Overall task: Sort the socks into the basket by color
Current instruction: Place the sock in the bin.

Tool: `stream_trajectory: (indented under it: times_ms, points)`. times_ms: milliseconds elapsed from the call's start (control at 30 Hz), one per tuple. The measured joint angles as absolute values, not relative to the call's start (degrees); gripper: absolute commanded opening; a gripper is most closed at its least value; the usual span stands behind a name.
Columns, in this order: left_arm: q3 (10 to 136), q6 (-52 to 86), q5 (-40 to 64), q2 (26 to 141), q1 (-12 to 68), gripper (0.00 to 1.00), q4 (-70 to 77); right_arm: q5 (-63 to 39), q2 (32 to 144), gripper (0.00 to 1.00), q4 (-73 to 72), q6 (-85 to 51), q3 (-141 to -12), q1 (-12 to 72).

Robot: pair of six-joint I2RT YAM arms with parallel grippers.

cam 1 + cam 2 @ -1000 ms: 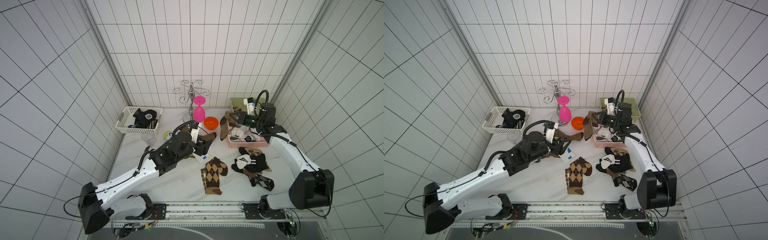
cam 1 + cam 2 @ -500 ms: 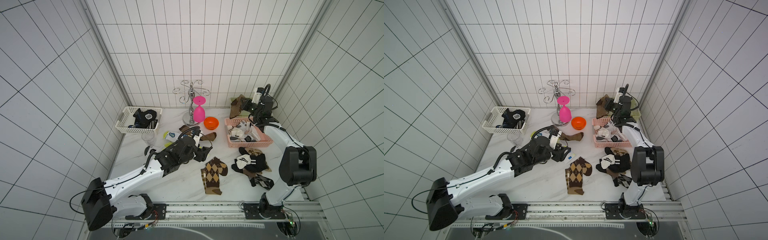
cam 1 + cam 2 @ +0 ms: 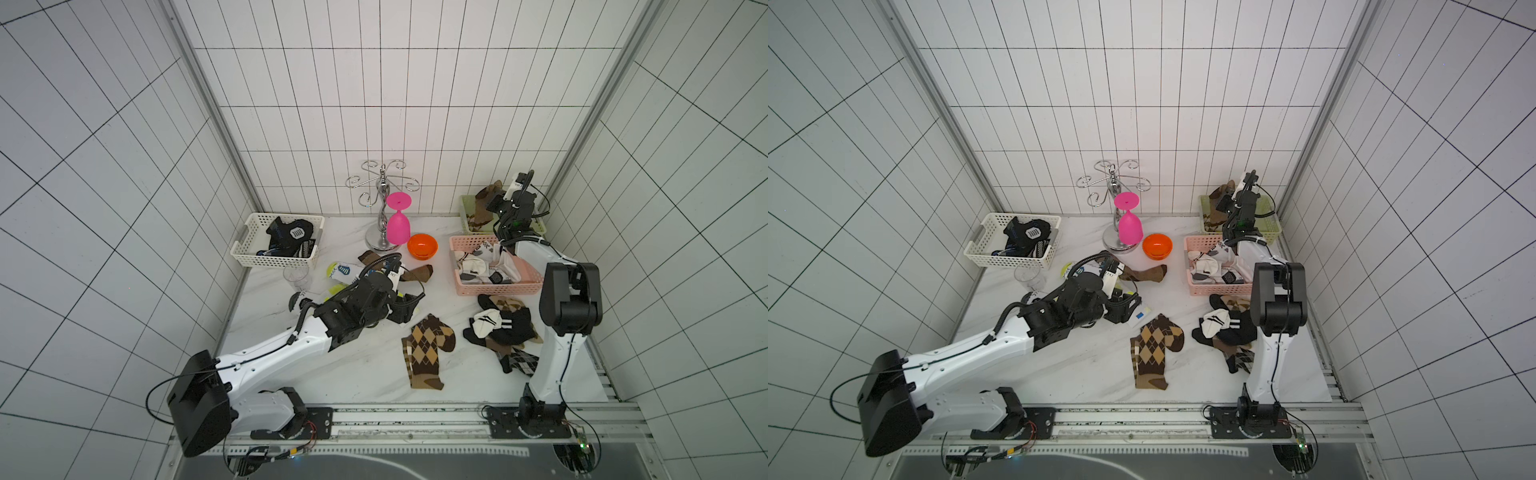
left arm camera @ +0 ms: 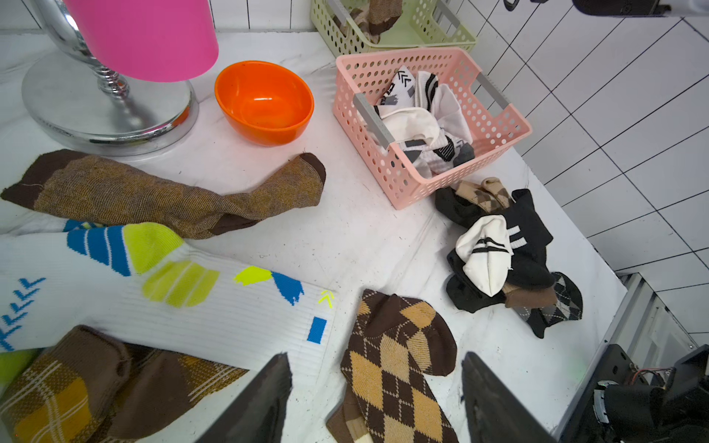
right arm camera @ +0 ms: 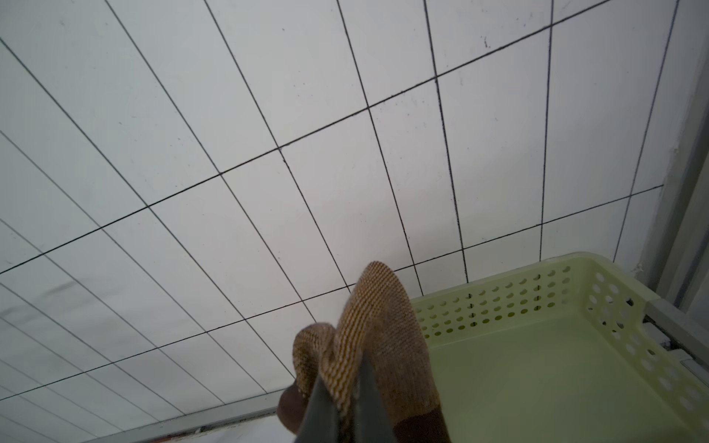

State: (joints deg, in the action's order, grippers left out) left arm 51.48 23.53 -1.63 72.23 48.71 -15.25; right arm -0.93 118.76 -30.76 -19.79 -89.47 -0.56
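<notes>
Another brown sock is already inside the green basket, so I should move my right gripper farther down into the basket and release the brown sock there.
My right gripper (image 5: 345, 383) is shut on a brown sock (image 5: 378, 326), held above the green basket (image 5: 537, 299) at the back right; in both top views the sock (image 3: 484, 195) hangs at the basket's left end (image 3: 1219, 195). My left gripper (image 4: 376, 364) stands open, empty, low over the table. A brown argyle sock (image 4: 395, 356) lies between and beyond its fingers. Beside it lie a white sock with yellow and blue prints (image 4: 192, 299), a plain brown sock (image 4: 153, 195) and a brown plaid one (image 4: 76, 387). The pink basket (image 3: 498, 286) holds white socks. The white basket (image 3: 274, 259) holds black ones.
A heap of black, white and tan socks (image 3: 503, 328) lies in front of the pink basket, close to the right arm's base. A chrome stand with a pink glass (image 3: 397, 224), an orange bowl (image 3: 422, 245) and a clear cup (image 3: 297, 276) stand at the back. Tiled walls close three sides.
My right gripper has carried the brown sock from over the pink basket back to over the green basket. My left gripper has shifted slightly toward the front, still open.
</notes>
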Motion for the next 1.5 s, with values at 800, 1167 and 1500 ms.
stream_trajectory:
  times_ms: [800, 1167, 1500]
  points:
    - [57.54, 22.87, 3.09, 81.19, 45.52, 0.71, -17.19, -2.07, 130.67, 0.94, -21.34, -16.51, -99.07, -4.16]
    - [57.28, 22.46, 3.33, 81.91, 45.54, 0.71, -17.19, -5.39, 124.6, 0.99, -16.71, -19.03, -98.96, -3.44]
    - [56.14, 21.32, 2.5, 84.88, 48.56, 0.71, -17.63, -11.4, 106.3, 0.99, -13.72, -22.28, -87.18, 3.92]
